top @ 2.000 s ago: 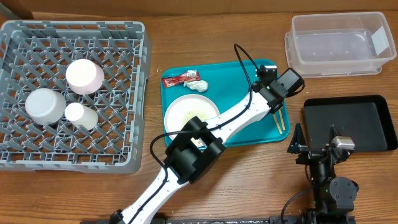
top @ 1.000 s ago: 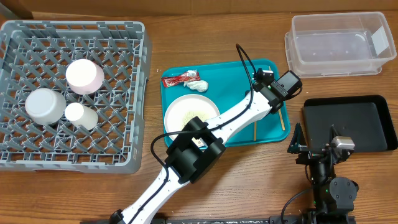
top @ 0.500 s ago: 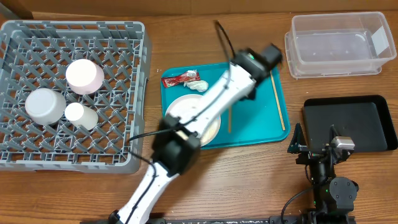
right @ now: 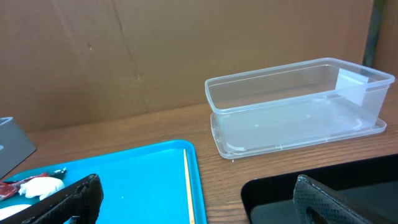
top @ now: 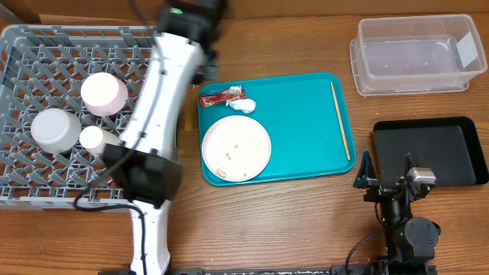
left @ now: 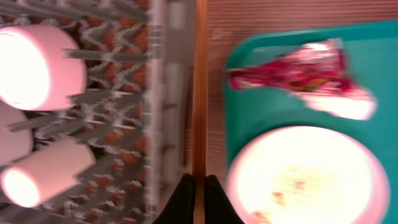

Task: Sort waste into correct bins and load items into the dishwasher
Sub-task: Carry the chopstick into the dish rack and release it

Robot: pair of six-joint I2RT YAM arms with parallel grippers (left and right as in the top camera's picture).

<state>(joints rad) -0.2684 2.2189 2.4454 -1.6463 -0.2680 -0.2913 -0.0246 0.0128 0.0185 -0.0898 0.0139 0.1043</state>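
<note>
The rack's cup-free tray-side strip (left: 148, 106) is below and to the left in the overhead view, so the left gripper will next move there, go down and let go of the chopstick.
My left gripper (left: 199, 182) is shut on one wooden chopstick (left: 199, 93), which runs straight up the wrist view over the strip of table between the grey dish rack (top: 46, 183) and the teal tray (top: 306, 156). Overhead, my left arm (top: 170, 84) reaches over the rack's right wall and hides its fingers. The second chopstick (top: 341, 121) lies along the tray's right edge. A white plate (top: 236, 148) with food scraps, a red wrapper (top: 221, 97) and a white tissue wad (top: 243, 105) lie on the tray. My right gripper (right: 199, 208) stands open and empty.
A clear tub (top: 416, 53) stands at the back right and a black tray (top: 439, 153) in front of it, with my right arm at its left edge. In the rack sit a pale bowl (top: 103, 93) and two white cups (top: 55, 128).
My left arm has swung from the tray's right side to the rack's right wall, carrying one chopstick. The plate is uncovered. The other chopstick stays on the tray. The right arm has not moved.
</note>
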